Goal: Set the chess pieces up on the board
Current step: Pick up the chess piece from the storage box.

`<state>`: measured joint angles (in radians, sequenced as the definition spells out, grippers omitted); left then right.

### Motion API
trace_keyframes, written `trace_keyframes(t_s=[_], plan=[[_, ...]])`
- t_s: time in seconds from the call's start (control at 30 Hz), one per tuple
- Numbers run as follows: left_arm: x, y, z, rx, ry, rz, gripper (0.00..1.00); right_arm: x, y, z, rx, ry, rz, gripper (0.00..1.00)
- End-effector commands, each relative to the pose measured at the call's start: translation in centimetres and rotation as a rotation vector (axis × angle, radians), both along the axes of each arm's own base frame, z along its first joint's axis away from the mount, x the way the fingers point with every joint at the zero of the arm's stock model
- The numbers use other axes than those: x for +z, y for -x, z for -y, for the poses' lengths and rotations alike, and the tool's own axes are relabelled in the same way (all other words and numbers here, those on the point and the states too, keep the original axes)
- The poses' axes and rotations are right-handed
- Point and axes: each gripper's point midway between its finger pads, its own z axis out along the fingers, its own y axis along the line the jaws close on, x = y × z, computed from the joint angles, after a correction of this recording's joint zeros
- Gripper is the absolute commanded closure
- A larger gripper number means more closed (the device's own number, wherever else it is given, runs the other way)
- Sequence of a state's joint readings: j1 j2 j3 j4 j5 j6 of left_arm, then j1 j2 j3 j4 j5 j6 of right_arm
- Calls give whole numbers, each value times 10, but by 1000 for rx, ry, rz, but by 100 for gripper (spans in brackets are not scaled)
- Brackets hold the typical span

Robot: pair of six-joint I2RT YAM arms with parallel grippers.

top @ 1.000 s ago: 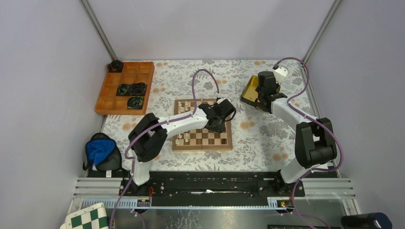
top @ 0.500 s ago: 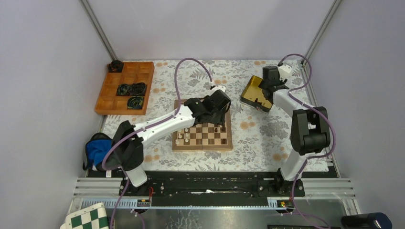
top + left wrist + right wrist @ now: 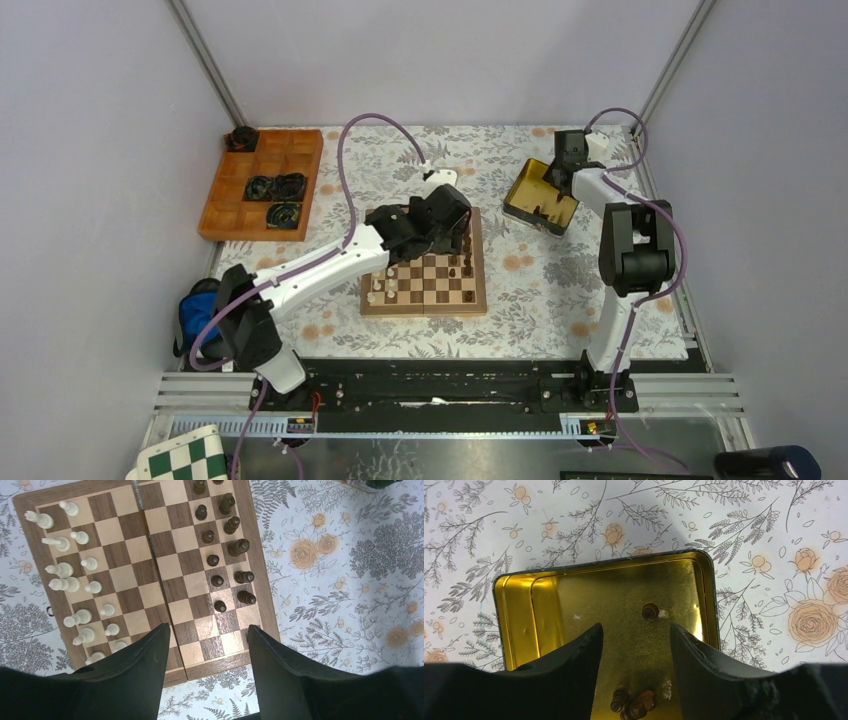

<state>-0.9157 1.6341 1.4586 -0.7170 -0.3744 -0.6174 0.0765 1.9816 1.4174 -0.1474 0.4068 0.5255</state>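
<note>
The upright dark piece stands apart from the lying ones, so my right gripper will next lower into the gold tin [image 3: 540, 200] and grab it.
The board [image 3: 430, 287] lies in the middle of the table. In the left wrist view the board [image 3: 150, 580] has cream-white chess pieces [image 3: 70, 582] along its left side and dark brown chess pieces [image 3: 227, 555] along its right. My left gripper [image 3: 208, 630] hangs well above it, open, nothing between its fingers. In the top view the left gripper [image 3: 445, 215] covers the board's far part. My right gripper [image 3: 636, 628] is open over a gold tin [image 3: 524, 615] holding one upright dark piece [image 3: 650, 612] and several lying ones [image 3: 634, 705]. From the top camera the right gripper [image 3: 563, 165] sits above the tin [image 3: 540, 200].
An orange compartment tray [image 3: 262, 183] with black ring-shaped items sits at the far left. A blue and black bag [image 3: 210, 318] lies at the near left edge. A green-and-white checkered board [image 3: 185, 458] pokes in below the arm bases. Grey walls close in both sides.
The left gripper has opened and drawn up and back from the board's right side, where dark pieces now show. The right gripper has opened while swinging farther back over the tin.
</note>
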Motion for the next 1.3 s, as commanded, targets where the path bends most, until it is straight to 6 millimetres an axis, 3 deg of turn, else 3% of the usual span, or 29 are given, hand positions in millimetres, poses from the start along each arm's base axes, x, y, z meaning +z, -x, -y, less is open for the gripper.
trace_keyframes(t_s=[0.0,0.43,0.87,1.27], plan=[[14,1,-18,72,2,48,34,4,-10,3,-10,-15,3,42],[16,8,-29,95,31,61,32,-20,-6,7,-19,-13,-57,49],[10,12,-35,100,17,56,32,-27,-11,14,-14,7,-66,65],[8,14,-42,104,7,58,32,-30,-20,18,-2,24,-70,68]])
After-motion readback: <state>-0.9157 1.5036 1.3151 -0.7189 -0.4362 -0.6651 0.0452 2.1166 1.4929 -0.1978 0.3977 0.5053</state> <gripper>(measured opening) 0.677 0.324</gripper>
